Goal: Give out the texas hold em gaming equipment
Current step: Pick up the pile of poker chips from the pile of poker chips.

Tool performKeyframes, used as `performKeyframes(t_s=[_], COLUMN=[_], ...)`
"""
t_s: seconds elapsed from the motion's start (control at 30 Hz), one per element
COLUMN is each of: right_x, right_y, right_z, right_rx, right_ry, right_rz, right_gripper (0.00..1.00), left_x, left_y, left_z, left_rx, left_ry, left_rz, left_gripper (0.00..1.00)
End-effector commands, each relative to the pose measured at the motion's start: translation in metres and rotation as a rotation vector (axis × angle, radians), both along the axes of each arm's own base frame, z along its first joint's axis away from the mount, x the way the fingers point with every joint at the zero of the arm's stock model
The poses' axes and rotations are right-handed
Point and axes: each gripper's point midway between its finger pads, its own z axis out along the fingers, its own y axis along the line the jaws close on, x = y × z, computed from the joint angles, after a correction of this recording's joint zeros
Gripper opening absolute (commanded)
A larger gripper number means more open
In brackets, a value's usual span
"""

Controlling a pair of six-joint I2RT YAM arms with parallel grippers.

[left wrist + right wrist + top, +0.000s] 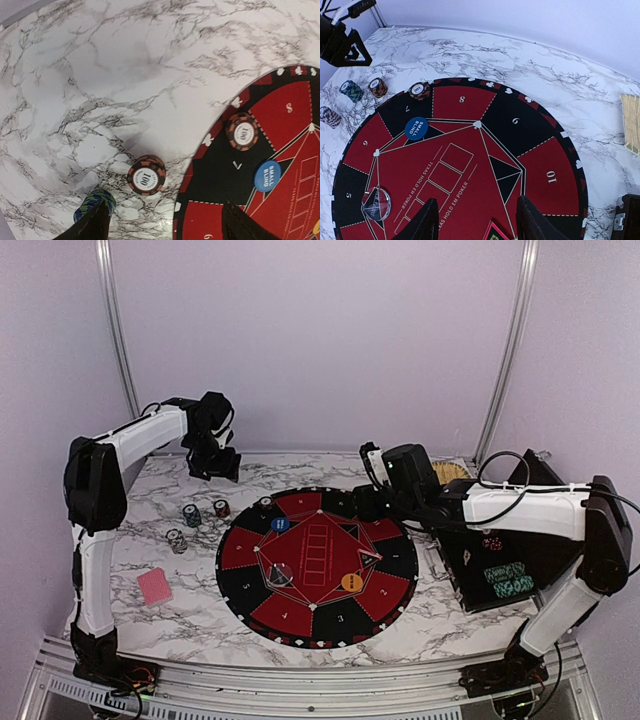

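Next, my open left gripper goes down onto the red-black chip stack (221, 508) (146, 175) beside the mat and closes its fingers, since that stack stands off the mat.
My left gripper (215, 466) hangs open and empty above the marble at the back left. In its wrist view its dark fingers (92, 225) flank a red-black "100" chip stack (146, 175), and a blue-green stack (95, 201) is partly hidden behind the left finger. Another "100" chip stack (242, 131) sits on the mat's slot 7, beside the blue small-blind button (267, 175). My right gripper (477, 220) is open and empty above the mat's middle. An orange button (351, 582), a clear button (376, 204) and a pink card (155, 586) lie apart.
The round black-and-red mat (395, 565) fills the table's middle. An open black case (470, 570) with more chips (507, 580) stands at the right. A third chip stack (178, 540) sits left of the mat. A straw-coloured pad (631, 122) lies at the back right.
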Motion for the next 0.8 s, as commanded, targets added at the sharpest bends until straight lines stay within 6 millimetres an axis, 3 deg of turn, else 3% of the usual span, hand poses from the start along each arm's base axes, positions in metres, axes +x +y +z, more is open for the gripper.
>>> performKeyframes(t_s=[0.0,0.37,0.77], right_x=[0.003,0.003,0.001], right_y=[0.002,0.002,-0.002], right_z=[0.017,0.014,0.015], right_rx=[0.046,0.051,0.045], right_ry=[-0.015,-0.001,-0.001], right_rz=[-0.004,-0.008,-0.017], right_gripper=[0.51,0.51,0.51], left_x=[-0.016,-0.018,-0.008], left_y=[0.015,0.02,0.023], left_z=[-0.022,-0.058,-0.082], left_rx=[0.015,0.01,0.034], left_ry=[0.056,0.121,0.147], left_rz=[0.01,0.004,0.024], left_gripper=[0.79,0.79,0.69])
